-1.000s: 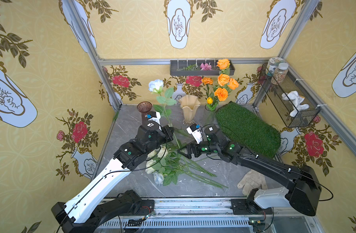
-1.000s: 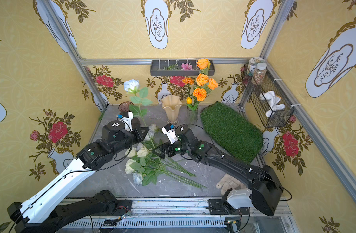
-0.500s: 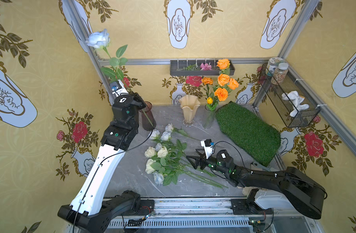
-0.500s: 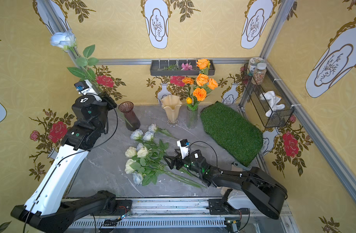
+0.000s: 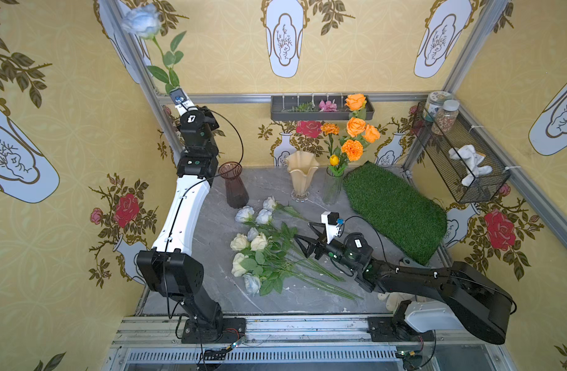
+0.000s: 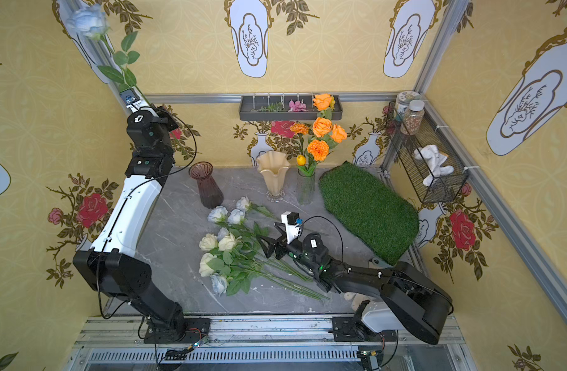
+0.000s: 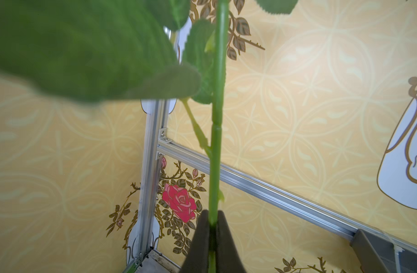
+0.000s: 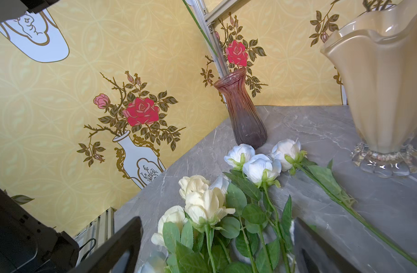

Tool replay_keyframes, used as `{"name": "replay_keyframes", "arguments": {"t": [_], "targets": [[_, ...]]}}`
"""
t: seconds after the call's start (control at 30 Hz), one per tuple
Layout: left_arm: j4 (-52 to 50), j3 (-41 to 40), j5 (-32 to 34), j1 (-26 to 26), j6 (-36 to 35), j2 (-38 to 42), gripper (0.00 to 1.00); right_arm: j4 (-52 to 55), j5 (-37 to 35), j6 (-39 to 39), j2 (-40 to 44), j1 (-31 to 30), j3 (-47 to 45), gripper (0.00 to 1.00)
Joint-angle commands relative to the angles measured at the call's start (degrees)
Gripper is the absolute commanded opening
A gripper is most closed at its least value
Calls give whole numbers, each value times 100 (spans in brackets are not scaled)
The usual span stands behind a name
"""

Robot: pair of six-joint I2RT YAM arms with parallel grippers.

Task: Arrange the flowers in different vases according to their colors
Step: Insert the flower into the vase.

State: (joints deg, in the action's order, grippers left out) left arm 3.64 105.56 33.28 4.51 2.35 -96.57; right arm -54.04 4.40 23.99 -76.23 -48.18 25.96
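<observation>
The purple-brown vase is empty below the held rose, so I need to move my left gripper down until the rose's stem goes through the vase's opening (image 5: 230, 168), then let the rose go.
My left gripper (image 7: 212, 214) is shut on the green stem (image 7: 217, 141) of a pale blue-white rose (image 5: 142, 23), held high in the back left corner with the bloom (image 6: 87, 21) upward. The purple-brown vase (image 5: 233, 184) stands empty below it, and the stem's lower end (image 8: 200, 30) hangs above its mouth (image 8: 231, 76). The cream ruffled vase (image 5: 302, 175) is empty. The clear vase (image 5: 333, 189) holds the orange flowers (image 5: 356, 127). Cream and pale blue roses (image 5: 253, 237) lie in a pile on the table. My right gripper (image 5: 303, 232) stands open beside their stems, holding nothing.
A green grass mat (image 5: 394, 205) lies at the right of the grey table (image 5: 211, 231). A wire basket (image 5: 462, 160) with jars hangs on the right wall. A dark shelf tray (image 5: 282, 107) on the back wall carries small blossoms.
My left arm has lifted the pale blue rose from over the pile up into the back left corner. My right arm has drawn back toward the front, staying open.
</observation>
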Motion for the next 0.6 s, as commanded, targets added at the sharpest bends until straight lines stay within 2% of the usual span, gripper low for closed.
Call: {"name": "replay_keyframes", "arguments": {"t": [0.0, 0.13, 0.3, 0.43, 0.57], "targets": [[43, -3, -369, -94, 521, -187, 0, 587, -11, 59, 8, 37, 169, 97], [-21, -402, -558, -93, 790, -121, 0, 728, 126, 263, -39, 190, 236, 97], [-3, -1176, -572, -78, 1139, 182, 0, 1781, 455, 595, -46, 501, 673, 97], [-41, -1597, -662, -80, 1343, 389, 0, 2116, 634, 774, -94, 654, 839, 97], [-570, -1644, -860, -81, 1330, 253, 1, 3400, 793, 927, -63, 877, 1394, 97]]}}
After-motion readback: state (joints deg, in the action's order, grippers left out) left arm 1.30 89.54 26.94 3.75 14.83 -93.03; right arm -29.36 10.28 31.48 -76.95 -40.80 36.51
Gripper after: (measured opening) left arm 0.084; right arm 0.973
